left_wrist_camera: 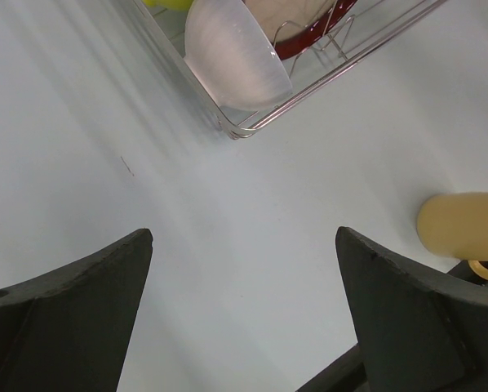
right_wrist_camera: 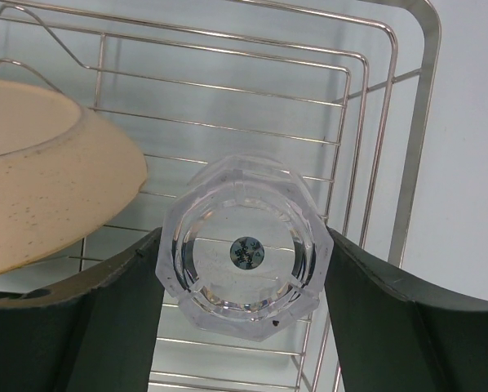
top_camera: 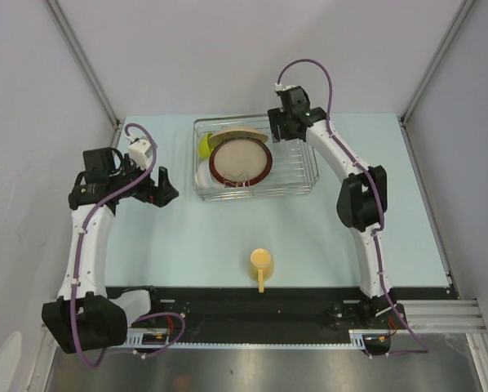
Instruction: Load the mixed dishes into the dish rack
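Note:
I should next lower the clear glass in my right gripper toward the rack's bottom wires (top_camera: pixel 284 139) beside the tan plate, because that corner of the rack is empty.
The silver wire dish rack (top_camera: pixel 311 181) stands at the back middle of the table. In it are the tan plate with the red-brown rim (top_camera: pixel 241 161), the lime-green bowl (top_camera: pixel 204 145) and the white bowl (top_camera: pixel 201 174). My right gripper (top_camera: pixel 281 129) is over the rack's far right corner, shut on the clear glass (right_wrist_camera: pixel 242 245), which hangs bottom-up above the rack's wires (right_wrist_camera: pixel 415 122). The yellow mug (top_camera: pixel 260 263) stands on the table near the front. My left gripper (top_camera: pixel 164 186) is open and empty, left of the rack; the white bowl (left_wrist_camera: pixel 236 53) and mug (left_wrist_camera: pixel 460 224) show ahead of it.
A second tan speckled dish (right_wrist_camera: pixel 40 171) leans in the rack just left of the held glass, also seen from above (top_camera: pixel 234 134). Grey walls close in the table on both sides. A black rail runs along the near edge (top_camera: pixel 252 298).

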Tool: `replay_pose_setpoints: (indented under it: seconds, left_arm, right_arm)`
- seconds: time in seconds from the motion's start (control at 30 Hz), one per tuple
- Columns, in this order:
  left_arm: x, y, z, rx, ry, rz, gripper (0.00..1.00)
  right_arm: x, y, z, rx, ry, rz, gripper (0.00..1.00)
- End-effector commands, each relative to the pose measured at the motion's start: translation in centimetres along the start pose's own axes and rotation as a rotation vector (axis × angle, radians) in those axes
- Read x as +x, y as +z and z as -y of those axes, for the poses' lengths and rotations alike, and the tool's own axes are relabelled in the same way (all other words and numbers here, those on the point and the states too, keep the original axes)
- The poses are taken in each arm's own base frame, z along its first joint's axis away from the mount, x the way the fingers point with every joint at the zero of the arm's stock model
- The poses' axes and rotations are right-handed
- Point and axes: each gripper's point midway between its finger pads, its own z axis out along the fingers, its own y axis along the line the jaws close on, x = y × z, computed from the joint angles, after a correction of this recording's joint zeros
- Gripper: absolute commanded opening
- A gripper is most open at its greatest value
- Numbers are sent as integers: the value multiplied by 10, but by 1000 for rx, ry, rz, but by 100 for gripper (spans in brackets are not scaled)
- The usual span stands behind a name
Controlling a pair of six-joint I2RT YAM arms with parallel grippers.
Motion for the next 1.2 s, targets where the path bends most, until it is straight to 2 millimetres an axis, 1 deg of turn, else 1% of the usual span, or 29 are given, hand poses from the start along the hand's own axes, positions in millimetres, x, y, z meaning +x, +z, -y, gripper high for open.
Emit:
replay_pose_setpoints:
  seconds: [0.0,0.03,0.1,0.3,0.33,0.4,0.43,0.57,0.63,0.73,0.77,0.83,0.87,0.93,0.97,1.0,1.03,1.07,1.1,1.13,1.17]
  left_arm:
    - [-9,-4,-4,-12,33,27,99]
    - [-9,-4,-4,-13,32,25,99]
    - [-8,-4,-3,-13,32,25,99]
    - [-7,-4,-4,-19,34,23,99]
    - [-6,-4,-5,-19,33,20,99]
    - [-7,-4,-4,-18,34,22,99]
    - [-6,-4,-4,-19,35,20,99]
    - [-6,-5,-5,-26,36,21,99]
    - [-5,-5,-4,-24,39,20,99]
    - [-4,-5,-4,-25,37,19,99]
    - [-4,-5,-4,-25,37,17,99]
    - [-3,-5,-4,-25,36,19,99]
    - [-3,-4,-4,-24,36,18,99]
    - [-2,-4,-3,-23,33,16,99]
    - [-1,-4,-3,-22,32,15,99]
    - [-1,-4,-3,-20,33,15,99]
    - [-1,-5,-3,-23,33,16,99]
    - [-2,-4,-2,-19,35,18,99]
    - [-1,-5,-2,-18,31,18,99]
    - [-2,-5,-2,-18,32,21,99]
    - [-3,-6,-1,-17,33,24,99]
  right_arm:
    - [-25,6,4,23,19,105,0]
    - [-24,9,6,23,24,105,0]
    - [-20,16,3,16,35,97,0]
    - [-15,29,2,0,58,90,0]
    - [-10,34,1,-2,61,76,0]
    - [-7,37,2,-6,70,67,0]
    - [0,43,3,-3,77,51,0]
    - [10,50,7,-1,86,24,0]
    - [11,51,8,-1,91,19,0]
    - [15,53,10,0,103,10,8]
    - [14,53,11,1,108,10,17]
    - [15,52,12,5,113,8,30]
    - [16,52,11,4,110,5,36]
    - [12,48,12,11,107,16,40]
    - [12,47,13,13,108,17,49]
    - [3,40,14,14,106,42,55]
    - [0,36,14,14,105,53,60]
    - [-2,33,14,14,103,57,64]
    - [-10,26,14,10,103,80,67]
    - [-13,23,14,8,100,86,69]
    - [-17,19,15,8,100,96,74]
